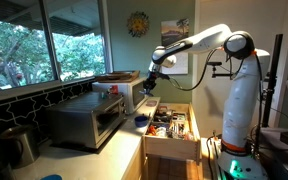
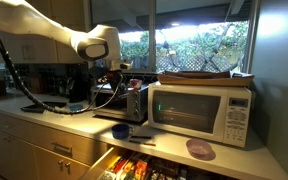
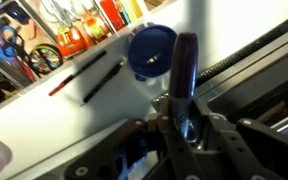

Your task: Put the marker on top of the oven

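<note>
My gripper will next go up, carry the dark marker outward above the toaster oven's top (image 1: 90,102) and go down to release the marker there, because the marker still hangs over the counter's front.
My gripper (image 3: 184,128) is shut on a dark marker (image 3: 186,65), which sticks out past the fingers in the wrist view. In both exterior views the gripper (image 1: 151,80) (image 2: 110,74) hangs above the front of the counter, around the height of the appliance tops. The marker is too small to make out there. The stainless-steel toaster oven (image 1: 84,120) (image 2: 132,100) with its dark glass door stands on the counter. Its dark edge fills the right of the wrist view (image 3: 259,70).
A white microwave (image 1: 130,92) (image 2: 199,110) stands beside the oven with a flat tray (image 2: 206,75) on top. A blue bowl (image 3: 151,50) (image 2: 119,130), loose red and black pens (image 3: 89,75) and a purple plate (image 2: 200,149) lie on the counter. A full drawer (image 1: 170,126) stands open below.
</note>
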`<state>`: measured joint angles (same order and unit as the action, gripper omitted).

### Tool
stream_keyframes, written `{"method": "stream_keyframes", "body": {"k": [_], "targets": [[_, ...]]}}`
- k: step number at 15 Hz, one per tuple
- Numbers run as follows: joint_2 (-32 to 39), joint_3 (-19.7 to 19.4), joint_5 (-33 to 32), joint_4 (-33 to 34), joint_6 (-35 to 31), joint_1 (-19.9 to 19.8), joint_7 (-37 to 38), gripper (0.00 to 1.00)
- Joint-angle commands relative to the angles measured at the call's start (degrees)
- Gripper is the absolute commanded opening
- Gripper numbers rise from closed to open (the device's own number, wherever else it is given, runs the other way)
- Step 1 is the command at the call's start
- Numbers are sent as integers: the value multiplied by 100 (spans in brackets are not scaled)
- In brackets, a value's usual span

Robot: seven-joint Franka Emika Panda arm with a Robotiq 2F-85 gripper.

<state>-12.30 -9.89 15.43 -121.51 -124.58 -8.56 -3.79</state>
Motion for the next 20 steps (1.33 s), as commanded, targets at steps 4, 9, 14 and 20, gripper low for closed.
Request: {"method": "stream_keyframes", "body": {"k": [4,9,14,20], "targets": [[288,789,-80,857,-347,870,-346,6],[413,1022,-254,1524,-251,1077,-448,25],[921,1005,-251,2195,-102,1046,-732,6],[2485,1484,-1807,4266,1350,1407,-581,6]]}}
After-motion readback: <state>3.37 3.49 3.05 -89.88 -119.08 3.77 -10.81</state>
